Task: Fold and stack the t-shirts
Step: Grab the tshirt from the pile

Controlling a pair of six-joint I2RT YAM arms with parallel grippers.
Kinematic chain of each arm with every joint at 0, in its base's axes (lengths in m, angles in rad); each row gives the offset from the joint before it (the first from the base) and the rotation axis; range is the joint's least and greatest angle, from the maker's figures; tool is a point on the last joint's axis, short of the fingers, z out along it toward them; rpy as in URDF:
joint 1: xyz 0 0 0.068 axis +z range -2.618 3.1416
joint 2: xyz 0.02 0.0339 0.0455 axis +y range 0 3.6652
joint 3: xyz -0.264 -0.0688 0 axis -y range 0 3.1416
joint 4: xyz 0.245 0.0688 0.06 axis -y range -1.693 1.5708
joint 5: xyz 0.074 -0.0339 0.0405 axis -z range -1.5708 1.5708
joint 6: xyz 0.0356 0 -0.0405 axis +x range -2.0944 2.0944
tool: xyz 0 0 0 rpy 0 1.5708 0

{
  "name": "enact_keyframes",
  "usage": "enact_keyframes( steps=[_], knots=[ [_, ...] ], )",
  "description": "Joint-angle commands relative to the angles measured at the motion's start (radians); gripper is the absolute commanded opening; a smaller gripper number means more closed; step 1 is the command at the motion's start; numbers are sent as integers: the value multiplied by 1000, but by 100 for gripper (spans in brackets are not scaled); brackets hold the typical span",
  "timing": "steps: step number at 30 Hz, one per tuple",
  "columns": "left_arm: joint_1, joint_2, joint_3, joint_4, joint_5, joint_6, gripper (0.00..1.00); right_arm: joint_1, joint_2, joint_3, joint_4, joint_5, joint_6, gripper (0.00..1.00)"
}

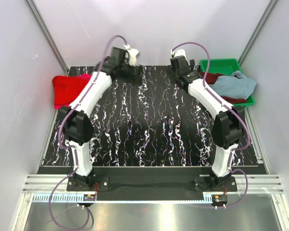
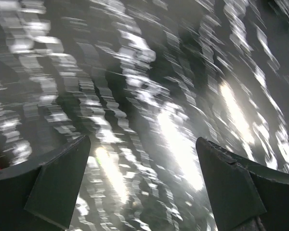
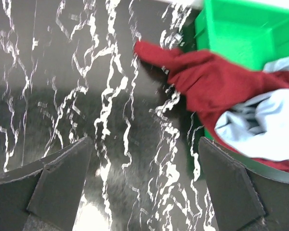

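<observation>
My right gripper next shifts over and down onto the maroon cloth, which spills uncovered over the tray's edge (image 1: 210,77) (image 3: 209,86) below it and to its right in the top view.
A bright red t-shirt (image 1: 66,89) lies folded at the table's far left, with a pink t-shirt (image 1: 85,76) showing at its far edge. A dusty grey-blue t-shirt (image 1: 235,85) lies crumpled on a dark maroon t-shirt (image 1: 213,77) in the green tray (image 1: 220,64) at the far right. In the right wrist view the maroon shirt (image 3: 202,77) spills over the tray's edge under the grey-blue one (image 3: 265,125). My left gripper (image 1: 129,72) is open and empty over the far table (image 2: 143,144). My right gripper (image 1: 176,72) is open and empty, just left of the tray (image 3: 142,144).
The black marble-patterned table (image 1: 149,125) lies between the two arms. Grey walls close in the far side and both flanks. The green tray (image 3: 236,29) stands at the table's far right corner.
</observation>
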Motion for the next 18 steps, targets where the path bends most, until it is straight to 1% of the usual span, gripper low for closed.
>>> enact_keyframes(
  steps=[1, 3, 4, 6, 8, 10, 11, 12, 13, 15, 16, 17, 18],
  knots=[
    [-60, -6, -33, -5, 103, 33, 99, 5, -71, -16, -76, -74, 48, 100],
    [-65, 32, -20, -16, 166, -30, 99, 6, -116, -62, -82, -80, -7, 100],
    [-72, 39, -20, -15, 174, -85, 99, 5, -131, -79, -90, -70, -31, 100],
    [-88, 37, -32, 17, 171, -87, 99, 5, -154, -104, -111, -45, -80, 100],
    [-104, 54, -14, 37, 162, -87, 99, -7, -142, -66, -170, -56, -105, 100],
    [-121, 95, 49, 25, 105, -73, 99, -24, -86, -1, -229, -82, -73, 100],
    [-130, 104, 66, 9, 73, -43, 99, -53, -67, 63, -263, -98, -9, 100],
    [-140, 109, 74, 7, -3, -9, 99, -75, -41, 85, -266, -134, 20, 100],
    [-153, 108, 77, 7, -37, 45, 99, -96, -29, 100, -263, -225, 43, 100],
    [-154, 108, 85, -7, -102, 66, 99, -156, 8, 154, -249, -272, 97, 100],
    [-152, 102, 86, -16, -122, 76, 99, -175, 69, 190, -263, -314, 109, 100],
    [-152, 92, 73, -16, -154, 83, 99, -201, 99, 262, -286, -356, 120, 99],
    [-152, 66, 53, -9, -162, 86, 99, -243, 152, 298, -287, -402, 120, 97]
  ],
)
